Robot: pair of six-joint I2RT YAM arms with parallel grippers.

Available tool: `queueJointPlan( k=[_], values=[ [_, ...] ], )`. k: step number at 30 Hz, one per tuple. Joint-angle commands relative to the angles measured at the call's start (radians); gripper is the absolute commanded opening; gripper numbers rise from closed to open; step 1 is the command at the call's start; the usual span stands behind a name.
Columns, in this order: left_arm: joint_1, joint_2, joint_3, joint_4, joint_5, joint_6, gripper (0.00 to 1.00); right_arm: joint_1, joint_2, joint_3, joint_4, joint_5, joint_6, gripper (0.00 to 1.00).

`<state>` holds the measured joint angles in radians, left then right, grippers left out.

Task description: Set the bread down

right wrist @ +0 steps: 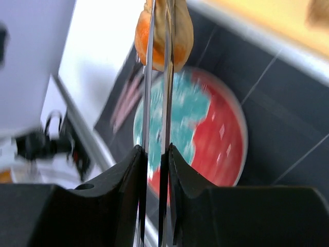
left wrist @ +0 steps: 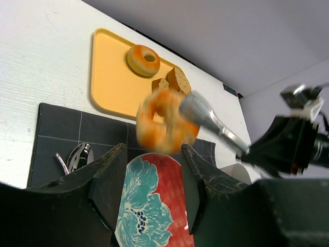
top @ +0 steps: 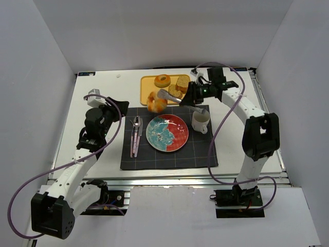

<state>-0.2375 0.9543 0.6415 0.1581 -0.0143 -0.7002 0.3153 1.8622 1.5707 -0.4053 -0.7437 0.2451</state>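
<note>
The plate's turquoise half (top: 160, 135) is empty, below my right gripper and back from it. My right gripper will next pull the bun (top: 156, 102) back and down onto it and release the tongs.
My right gripper (top: 191, 95) is shut on a pair of metal tongs (top: 172, 96), and the tongs pinch the golden-orange bun (top: 156, 102) in the air over the mat's far edge, between the yellow tray (top: 146, 88) and the plate (top: 167, 133). In the right wrist view the tongs (right wrist: 157, 103) run from my jaws (right wrist: 154, 154) up to the bun (right wrist: 164, 33), above the plate (right wrist: 205, 134). The ring roll (top: 163, 81) lies on the tray. My left gripper (top: 115, 105) is open and empty, left of the bun (left wrist: 165, 128).
Two brown loaf slices (top: 180, 86) lie on the tray beside the ring roll. A white mug (top: 200, 122) stands right of the plate on the dark mat (top: 169, 157). Cutlery (top: 135, 135) lies left of the plate. White walls enclose the table.
</note>
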Motion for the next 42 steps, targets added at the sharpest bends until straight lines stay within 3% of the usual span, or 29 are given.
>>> queueJointPlan(
  k=[1, 5, 11, 15, 19, 28, 42],
  values=[
    [0.006, -0.038, -0.022, 0.009, -0.016, -0.005, 0.56, -0.001, -0.081, -0.087, -0.168, -0.141, -0.191, 0.0],
    [0.006, -0.043, -0.039, 0.02, -0.012, -0.008, 0.56, 0.001, -0.181, -0.204, -0.236, -0.166, -0.354, 0.0],
    [0.006, -0.035, -0.051, 0.04, 0.005, -0.013, 0.56, 0.018, -0.277, -0.328, -0.227, -0.057, -0.409, 0.0],
    [0.004, -0.028, -0.052, 0.049, 0.011, -0.013, 0.56, 0.022, -0.258, -0.342, -0.253, -0.016, -0.423, 0.13],
    [0.006, -0.029, -0.052, 0.052, 0.011, -0.012, 0.56, 0.027, -0.244, -0.325, -0.263, 0.006, -0.431, 0.33],
    [0.006, -0.049, -0.059, 0.038, 0.002, -0.009, 0.56, 0.025, -0.228, -0.245, -0.267, 0.041, -0.454, 0.47],
    [0.006, -0.042, -0.049, 0.034, -0.004, -0.004, 0.56, 0.025, -0.182, -0.176, -0.267, 0.035, -0.461, 0.5]
  ],
)
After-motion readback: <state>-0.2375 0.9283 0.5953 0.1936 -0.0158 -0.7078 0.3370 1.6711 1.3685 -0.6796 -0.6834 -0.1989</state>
